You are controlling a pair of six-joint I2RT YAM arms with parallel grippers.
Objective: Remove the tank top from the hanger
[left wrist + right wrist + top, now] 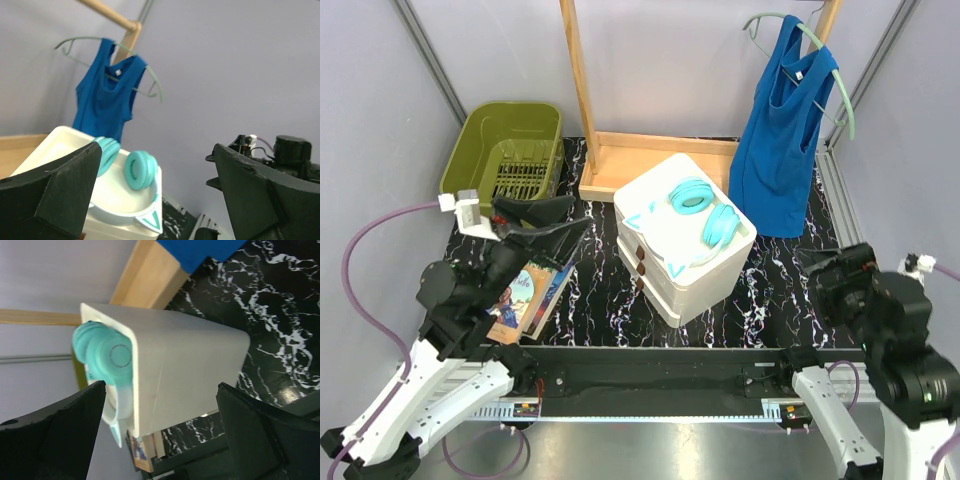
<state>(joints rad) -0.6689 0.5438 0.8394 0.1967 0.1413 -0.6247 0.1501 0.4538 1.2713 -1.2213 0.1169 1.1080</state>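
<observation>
I will move my right gripper up and outward next, onto the tank top's near shoulder strap (829, 66), because it rests on the hanger's near arm, far outward from my right gripper and a little higher.
The royal-blue tank top (780, 130) hangs on the pale mint hanger (847, 105), which hooks on the wooden rack's top bar at the back right. The white neck label shows near its collar. In the left wrist view the tank top (102, 95) and the hanger (153, 82) show far off at the upper left. A blue corner of the tank top (200, 250) shows at the top of the right wrist view. My left gripper (552, 222) is open and empty at the left, far from the top. My right gripper (840, 278) is open and empty, raised well above the table at the right front.
A white box (685, 240) with turquoise headphones (705, 215) stands mid-table. A green basket (505, 150) sits at the back left. A book (530, 295) lies under my left arm. The wooden rack (578, 90) has a base tray behind the box.
</observation>
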